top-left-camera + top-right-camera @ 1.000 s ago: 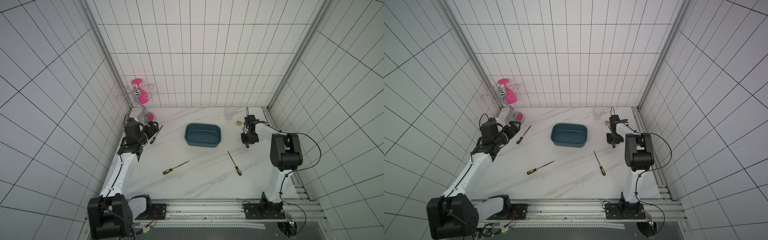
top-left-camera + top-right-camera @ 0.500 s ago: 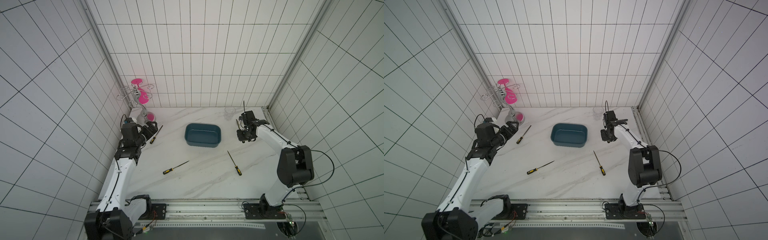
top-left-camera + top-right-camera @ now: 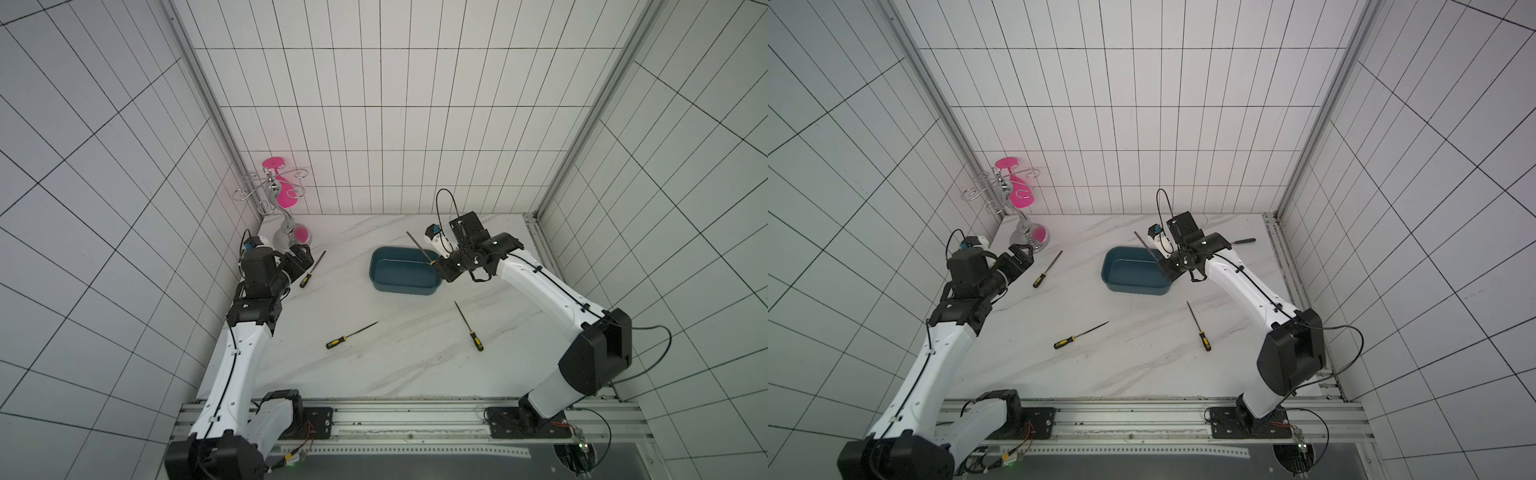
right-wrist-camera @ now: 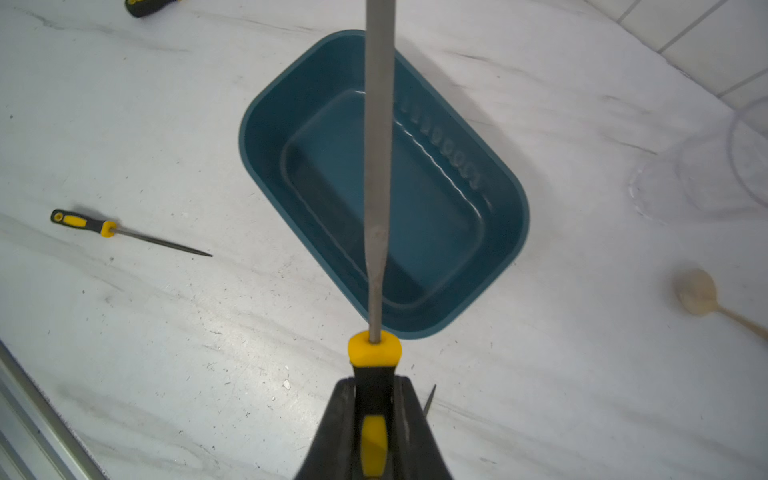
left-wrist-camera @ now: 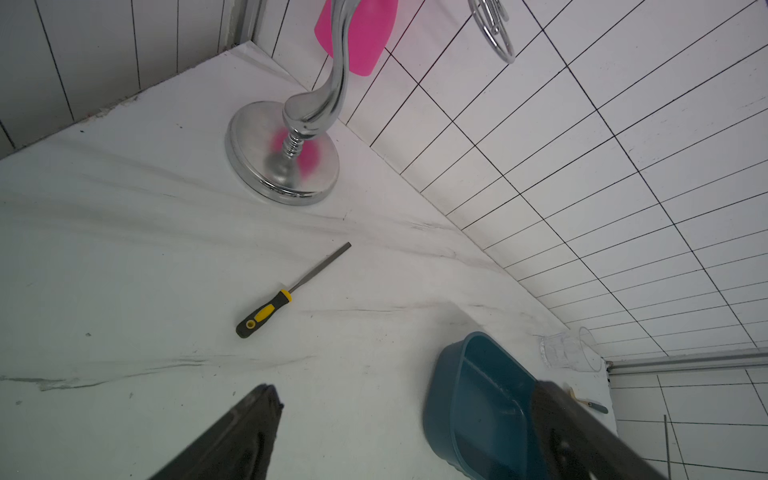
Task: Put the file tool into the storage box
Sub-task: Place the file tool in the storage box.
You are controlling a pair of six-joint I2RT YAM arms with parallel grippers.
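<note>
I will next bring my right gripper down and in over the storage box's empty bottom to let go of the file tool's yellow-and-black handle, because only the file tool's blade reaches over it.
The storage box (image 3: 399, 287) (image 3: 1133, 289) (image 4: 245, 137) (image 5: 440, 395) is a teal tub at the middle back of the table, and it holds nothing. My right gripper (image 3: 439, 266) (image 3: 1168, 268) (image 4: 374, 386) is shut on the yellow-and-black handle of a file tool (image 4: 378, 145) (image 3: 417, 246) (image 3: 1145, 248). It hangs at the box's right end, and the blade slants up over the box. My left gripper (image 3: 301, 258) (image 3: 1021, 258) (image 5: 407, 388) is open beside another file (image 3: 311, 269) (image 5: 286, 293) on the table, apart from it.
Two more files (image 3: 351, 336) (image 3: 468, 326) lie on the marble in front of the box. A chrome stand with one pink goblet (image 3: 286, 208) fills the back left corner. A clear glass cup (image 5: 569, 349) and a wooden spoon (image 4: 698, 295) sit at the back right.
My right arm has swung from the back right toward the box, carrying the file tool. The left arm has shifted only slightly near its file.
</note>
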